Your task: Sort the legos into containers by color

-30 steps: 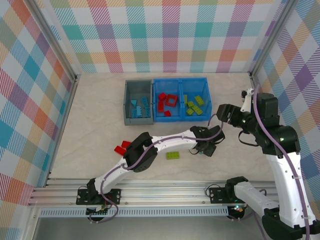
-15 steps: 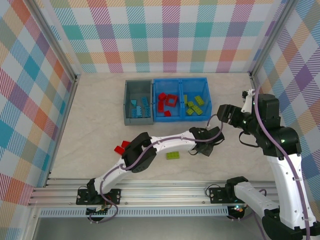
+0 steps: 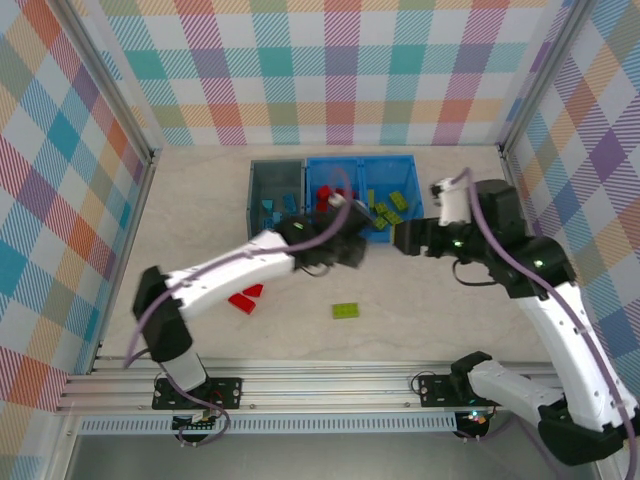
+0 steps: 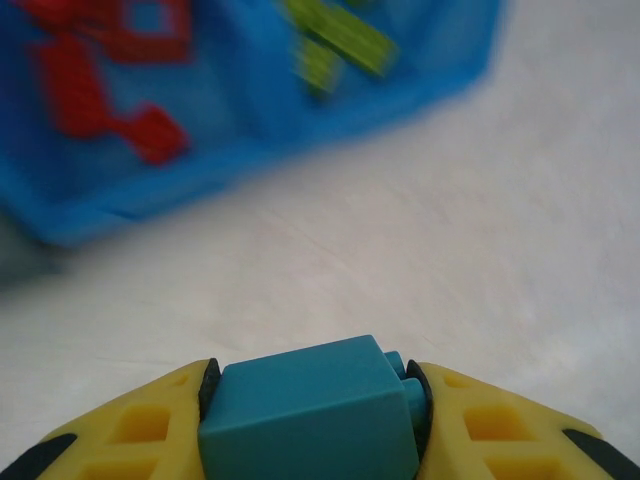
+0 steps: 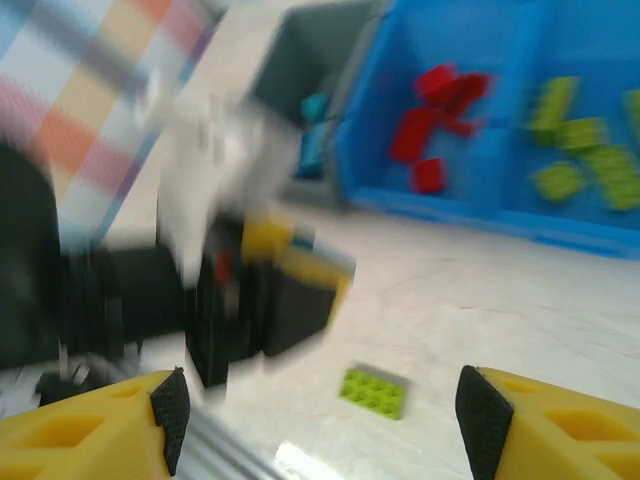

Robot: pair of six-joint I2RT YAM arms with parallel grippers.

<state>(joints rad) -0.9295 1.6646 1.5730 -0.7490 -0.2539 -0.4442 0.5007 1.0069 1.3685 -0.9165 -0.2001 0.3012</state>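
Observation:
The grey container already holds the blue legos, so my left gripper should next carry the light blue brick outward over it, then lower the brick and let it go inside.
My left gripper (image 4: 312,398) is shut on a light blue lego brick (image 4: 300,435), held above the table just in front of the blue two-compartment container (image 4: 250,170). From above, the left gripper (image 3: 347,248) sits at that container's (image 3: 360,160) front wall. Red legos (image 3: 335,203) lie in its left compartment and green legos (image 3: 388,212) in its right. The grey container (image 3: 253,205) holds blue legos (image 3: 280,210). A green lego plate (image 3: 346,311) and red legos (image 3: 245,297) lie on the table. My right gripper (image 3: 402,238) is open and empty, high above the green plate (image 5: 373,390).
Checkered walls and metal posts close in the table on three sides. An aluminium rail (image 3: 330,375) runs along the near edge. The left arm's wrist (image 5: 250,300) passes, blurred, through the right wrist view.
The left arm has swung from the table's right-middle up and left to the bins, carrying the blue brick. The right gripper has shifted left.

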